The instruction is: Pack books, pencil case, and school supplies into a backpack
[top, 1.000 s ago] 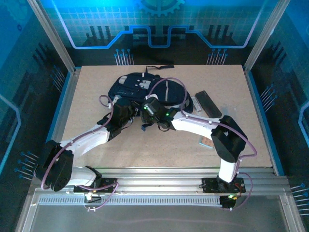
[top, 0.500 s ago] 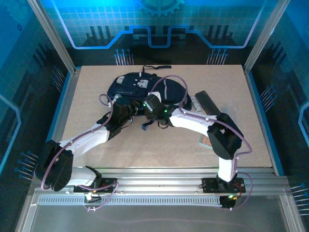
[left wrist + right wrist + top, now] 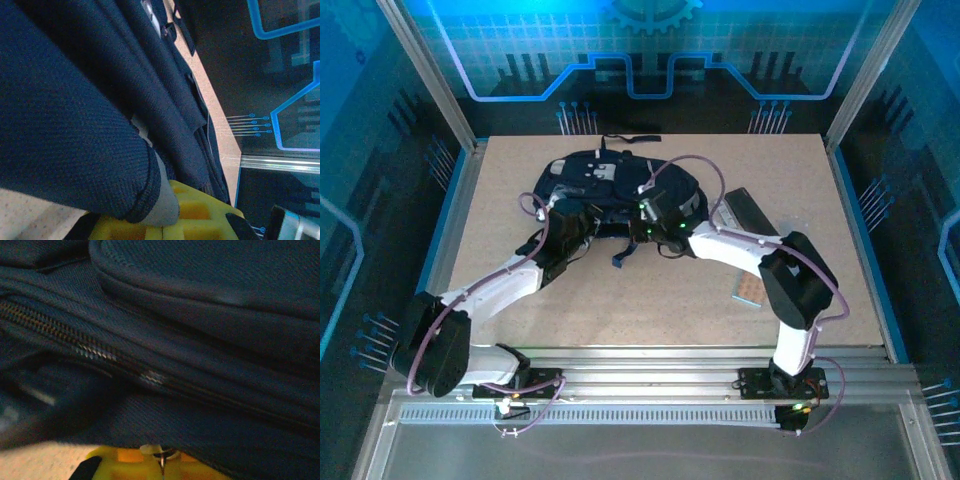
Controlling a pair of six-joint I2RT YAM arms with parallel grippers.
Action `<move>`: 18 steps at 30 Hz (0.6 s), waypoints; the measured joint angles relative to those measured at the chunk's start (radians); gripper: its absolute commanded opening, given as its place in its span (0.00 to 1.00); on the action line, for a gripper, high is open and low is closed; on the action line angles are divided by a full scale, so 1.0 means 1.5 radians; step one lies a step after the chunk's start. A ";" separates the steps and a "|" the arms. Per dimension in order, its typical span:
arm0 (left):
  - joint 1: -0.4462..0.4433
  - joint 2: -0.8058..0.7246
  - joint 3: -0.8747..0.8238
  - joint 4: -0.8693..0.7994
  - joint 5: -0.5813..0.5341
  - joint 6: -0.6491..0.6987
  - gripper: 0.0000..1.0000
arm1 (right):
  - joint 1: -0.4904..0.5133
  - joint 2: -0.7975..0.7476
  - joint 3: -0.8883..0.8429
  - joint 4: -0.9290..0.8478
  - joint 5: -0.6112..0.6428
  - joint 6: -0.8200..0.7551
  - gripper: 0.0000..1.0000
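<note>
My left gripper should pull the navy fold it is holding outward, toward the backpack's end with the pale patch [image 3: 556,168], and then let it go.
The dark navy backpack [image 3: 603,183] lies at the back middle of the table. My left gripper [image 3: 563,226] is at its near left edge, its yellow pads [image 3: 200,220] shut on a navy fold with a grey lining [image 3: 162,205]. My right gripper [image 3: 658,212] is at the bag's near right side, shut on a small metal zipper pull [image 3: 161,454], below the zipper line [image 3: 90,347]. The black pencil case [image 3: 752,212] and a narrow grey-white bar [image 3: 727,215] lie right of the bag. The tan dotted pad [image 3: 748,290] lies nearer, beside the right arm. The books are hidden.
Black straps [image 3: 630,139] trail behind the backpack toward the back edge. Metal frame posts and glass walls close in the table on both sides. Bare tabletop [image 3: 650,310] lies between the arms in front of the bag.
My right gripper has shut on the zipper pull and moved right and away along the bag. The backpack has shifted and spread slightly. The left gripper stayed shut on the fabric.
</note>
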 measured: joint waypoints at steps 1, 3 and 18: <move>0.009 0.008 0.000 0.013 0.005 0.006 0.00 | -0.010 -0.008 -0.004 -0.008 -0.026 -0.003 0.00; 0.036 0.035 0.000 0.046 0.019 0.019 0.00 | -0.033 -0.023 -0.013 -0.032 -0.075 -0.005 0.00; 0.190 0.185 0.051 0.131 0.261 0.107 0.01 | -0.185 -0.030 0.003 -0.241 -0.180 -0.166 0.00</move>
